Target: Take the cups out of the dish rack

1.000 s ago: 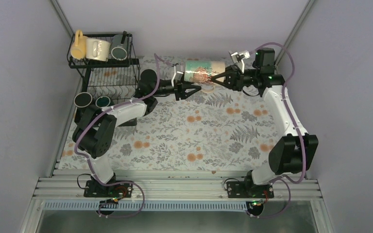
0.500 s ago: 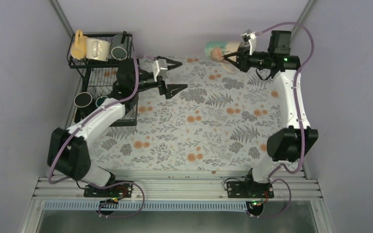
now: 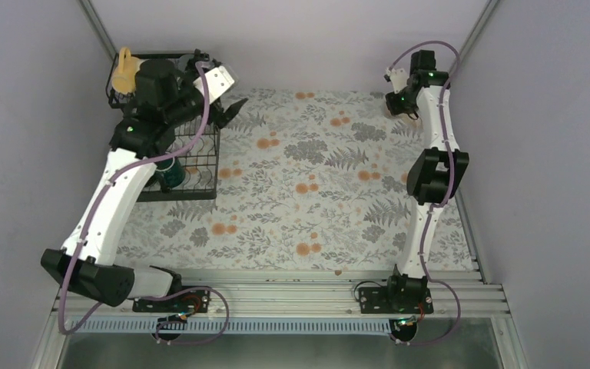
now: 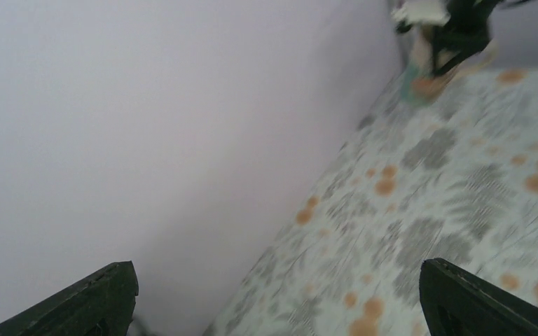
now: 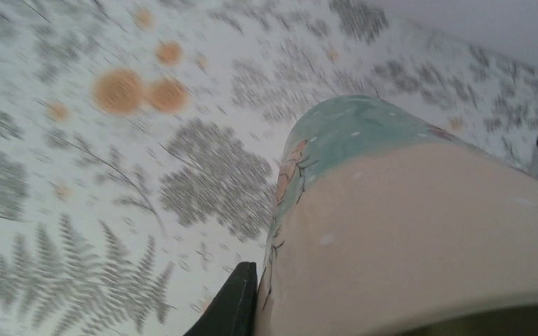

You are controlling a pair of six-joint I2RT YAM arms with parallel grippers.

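A clear patch (image 3: 408,140) lies below and back of my right gripper. It lowers slightly back next and releases the beige mug on the floral mat.
The black wire dish rack (image 3: 197,157) stands at the far left. A yellow mug (image 3: 125,71) sits on its upper shelf and a dark green mug (image 3: 170,176) in its lower tray. My left arm hides the other mugs on the rack. My left gripper (image 3: 229,91) is open and empty beside the rack's upper shelf; the left wrist view shows it (image 4: 280,301) spread wide over the mat. My right gripper (image 3: 396,98) is at the far right corner, shut on a beige mug (image 5: 420,231) with a teal floral band. One finger (image 5: 235,304) presses its side.
A floral mat (image 3: 315,192) covers the table. Grey walls close in the back and both sides. The left wrist view shows the back wall (image 4: 147,126) close by, and far off the right gripper with the mug (image 4: 431,66).
My left arm let go of the beige mug and swung back left over the rack, jaws open. My right arm carried the mug to the far right corner.
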